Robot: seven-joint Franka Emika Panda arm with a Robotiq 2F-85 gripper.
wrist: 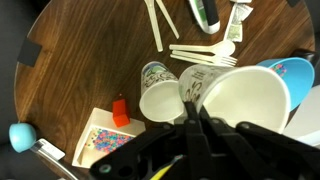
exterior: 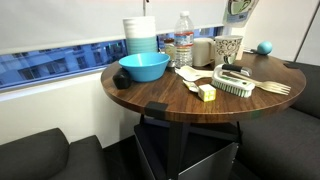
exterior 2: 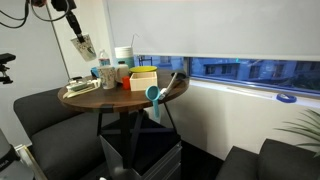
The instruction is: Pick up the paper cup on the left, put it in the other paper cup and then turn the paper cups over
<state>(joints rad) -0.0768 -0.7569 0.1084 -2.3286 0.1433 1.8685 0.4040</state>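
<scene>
My gripper will move over the standing cup's opening [exterior: 229, 38] [wrist: 161, 101] and down to release the rim, since that opening is below it, to the left in the wrist view.
In the wrist view my gripper [wrist: 194, 108] is shut on the rim of a patterned paper cup [wrist: 240, 100], which hangs tilted with its white inside facing the camera. The other paper cup [wrist: 160, 96] stands upright on the round wooden table [wrist: 90, 60], just beside and below the held one. In an exterior view the gripper [exterior 2: 74, 30] holds the cup [exterior 2: 83, 47] well above the table. In an exterior view the standing cup [exterior: 228, 48] is at the table's back, and the held cup [exterior: 238, 8] shows at the top edge.
A blue bowl [exterior: 144, 67], water bottle [exterior: 184, 40], stacked containers [exterior: 140, 35], scrubbing brush [exterior: 234, 84], wooden fork [exterior: 272, 88] and blue scoop [exterior: 264, 47] crowd the table. White plastic forks [wrist: 205, 55] and a small red item [wrist: 120, 110] lie near the cups.
</scene>
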